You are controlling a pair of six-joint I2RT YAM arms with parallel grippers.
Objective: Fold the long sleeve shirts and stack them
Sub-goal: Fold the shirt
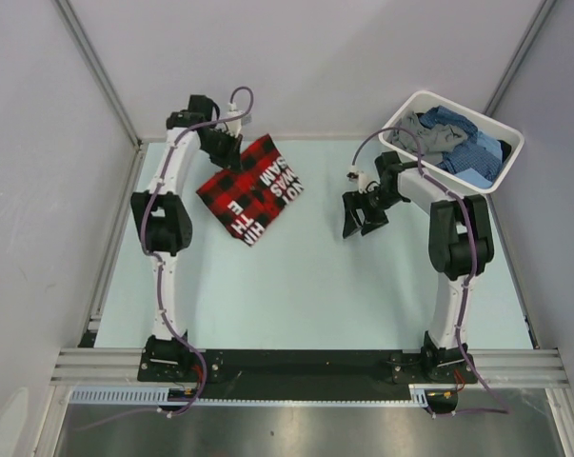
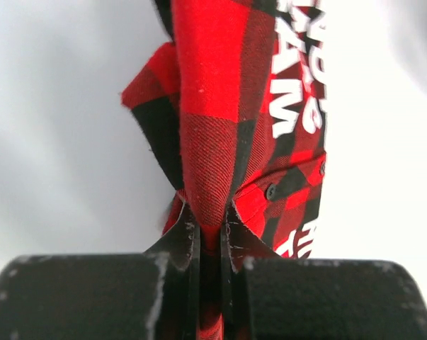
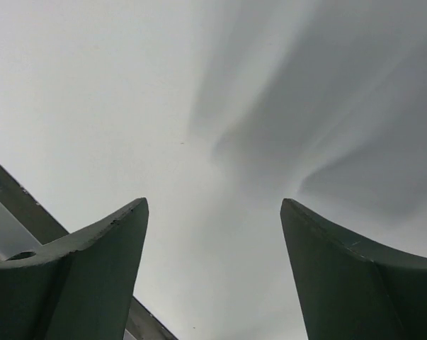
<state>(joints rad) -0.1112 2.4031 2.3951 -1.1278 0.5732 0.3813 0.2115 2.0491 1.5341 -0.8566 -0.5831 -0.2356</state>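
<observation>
The far edge of the check shirt should swing back over to the right in the top view with my left gripper, onto bare table past the upturned lettering (image 1: 315, 221), and my left gripper should then let it go.
The red-and-black check shirt (image 1: 251, 190), folded with white lettering on it, lies at the far left of the pale table. My left gripper (image 1: 226, 149) is shut on its far edge; in the left wrist view the red cloth (image 2: 217, 106) runs pinched between the black fingers (image 2: 181, 244). My right gripper (image 1: 359, 217) is open and empty over the table's middle right, its dark fingers (image 3: 100, 269) wide apart above bare table. Blue check and grey shirts (image 1: 455, 143) lie heaped in the white tub (image 1: 506, 129).
The white tub stands at the far right corner, next to the right arm's elbow. Grey walls with metal frame posts (image 1: 96, 71) close in the table on the left, back and right.
</observation>
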